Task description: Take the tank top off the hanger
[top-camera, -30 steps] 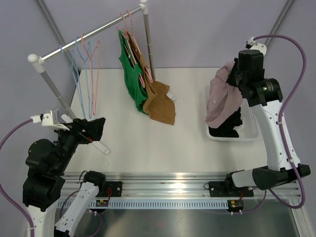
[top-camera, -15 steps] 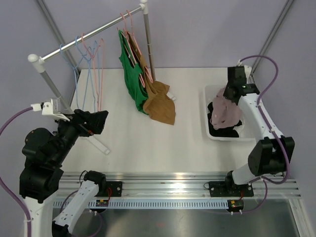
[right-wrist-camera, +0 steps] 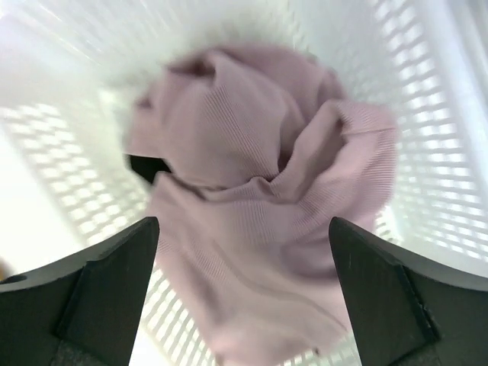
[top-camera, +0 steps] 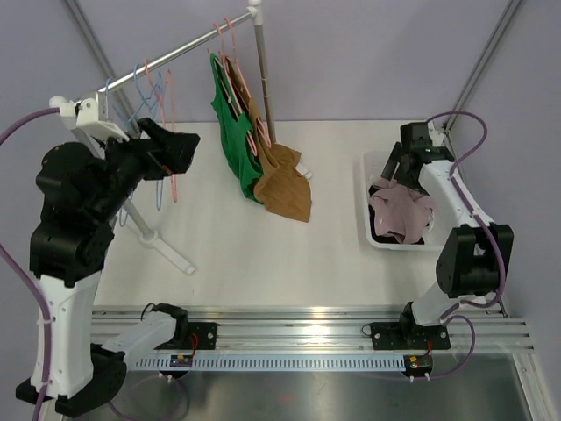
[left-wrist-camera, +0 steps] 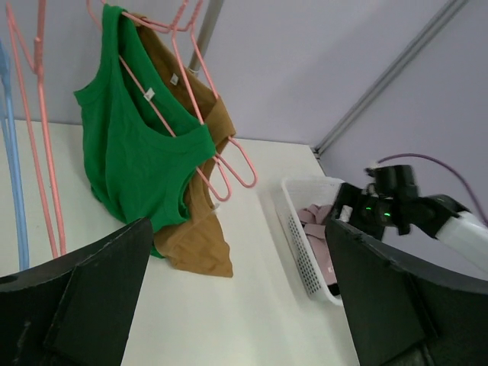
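I will next reach outward with my left gripper, to its right in the top view, where the green top's hanger hangs, to the hanger's near wire [top-camera: 233, 93] [left-wrist-camera: 191, 87], which is bare of cloth.
A green tank top [top-camera: 232, 140] hangs on a pink hanger [top-camera: 230, 44] from the rail, with a brown tank top [top-camera: 282, 189] on a hanger right behind it. In the left wrist view the green top [left-wrist-camera: 133, 160] and brown top [left-wrist-camera: 198, 244] lie ahead and to the left. My left gripper [top-camera: 180, 149] is raised beside the empty hangers, open and holding nothing [left-wrist-camera: 236, 305]. My right gripper [top-camera: 399, 167] hangs open over the white basket [top-camera: 368, 232]. A crumpled pink garment [right-wrist-camera: 259, 221] lies loose in the basket beneath its fingers.
Several empty pink and blue hangers [top-camera: 153, 96] hang on the slanted rail [top-camera: 188, 42] close to my left arm. The rack's upright post [top-camera: 261, 79] stands behind the tops. Dark clothing [top-camera: 386, 235] lies under the pink garment in the basket.
My right gripper came down into the basket, opened and let go of the pink garment. My left arm rose a little further up to the empty hangers.
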Motion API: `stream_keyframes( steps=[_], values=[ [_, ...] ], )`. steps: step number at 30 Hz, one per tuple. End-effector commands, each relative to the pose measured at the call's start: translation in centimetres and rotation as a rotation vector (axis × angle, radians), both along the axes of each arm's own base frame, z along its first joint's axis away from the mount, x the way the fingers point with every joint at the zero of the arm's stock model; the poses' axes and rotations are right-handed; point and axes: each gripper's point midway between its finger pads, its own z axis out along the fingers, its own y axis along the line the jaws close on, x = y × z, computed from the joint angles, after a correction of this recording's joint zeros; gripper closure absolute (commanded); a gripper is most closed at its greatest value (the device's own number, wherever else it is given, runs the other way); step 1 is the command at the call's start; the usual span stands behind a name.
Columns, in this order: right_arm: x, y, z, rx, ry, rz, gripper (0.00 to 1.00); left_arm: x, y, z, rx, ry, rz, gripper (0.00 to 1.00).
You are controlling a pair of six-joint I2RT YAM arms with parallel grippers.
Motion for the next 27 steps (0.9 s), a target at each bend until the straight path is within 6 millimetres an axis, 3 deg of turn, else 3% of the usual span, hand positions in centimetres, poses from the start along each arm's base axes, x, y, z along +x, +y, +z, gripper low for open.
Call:
stream_keyframes(
  steps=[1,2,3,4,5,6,7,8,9,10,11,12,13,16,21,25,27],
  values=[
    [-0.5,-1.5,12.3,-0.049,-0.250,-0.036,0.01,2.7,1.0,1.2,0.035,0.011,0.107,0.01],
    [-0.9,-1.6,13.7,-0.058,-0.275,-0.029,0.00,4.3,0.2,0.4,0.057,0.052,0.112,0.01],
    [-1.8,-1.1,15.8,-0.032,-0.332,-0.005,0.01,5.1,0.9,0.1,0.089,0.068,0.182,0.01],
    [-2.1,-0.7,16.8,-0.010,-0.371,0.012,0.01,5.4,0.7,1.2,0.094,0.051,0.201,0.01],
    [-2.5,0.1,17.5,0.031,-0.409,0.037,0.00,7.0,-1.1,0.1,0.128,0.085,0.179,0.01],
    [-3.5,2.4,19.3,0.134,-0.483,0.134,0.00,7.7,-1.2,-0.1,0.148,0.096,0.207,0.01],
    [-3.5,4.0,18.8,0.193,-0.516,0.199,0.01,8.2,-1.6,0.9,0.145,0.080,0.212,0.01],
    [-4.6,5.3,19.9,0.252,-0.567,0.248,0.00,9.9,-2.9,-0.2,0.173,0.115,0.212,0.01],
    [-5.3,7.5,19.9,0.348,-0.574,0.338,0.00,10.7,-2.9,-0.5,0.195,0.131,0.243,0.01],
    [-5.7,8.3,18.7,0.389,-0.568,0.360,0.01,11.3,-3.2,-0.7,0.208,0.139,0.255,0.01],
    [-6.6,8.9,19.1,0.432,-0.591,0.369,0.00,11.6,-3.1,0.4,0.194,0.122,0.275,0.01],
    [-7.2,9.8,18.8,0.475,-0.587,0.409,0.01,13.3,-3.5,-1.1,0.234,0.160,0.307,0.01],
    [-7.6,10.1,17.7,0.493,-0.568,0.418,0.01,13.9,-3.4,-1.2,0.243,0.164,0.324,0.01],
    [-9.1,11.3,17.1,0.548,-0.560,0.464,0.00,16.1,-3.8,-2.4,0.275,0.173,0.367,0.01],
    [-11.0,12.5,17.9,0.605,-0.582,0.539,0.00,19.1,-4.9,-3.7,0.290,0.163,0.396,0.14],
    [-11.8,13.1,17.6,0.626,-0.574,0.572,0.01,21.2,-5.2,-4.2,0.311,0.158,0.430,0.18],
    [-11.9,13.0,17.3,0.623,-0.570,0.574,0.01,22.4,-5.4,-4.9,0.322,0.162,0.437,0.26]
  ],
)
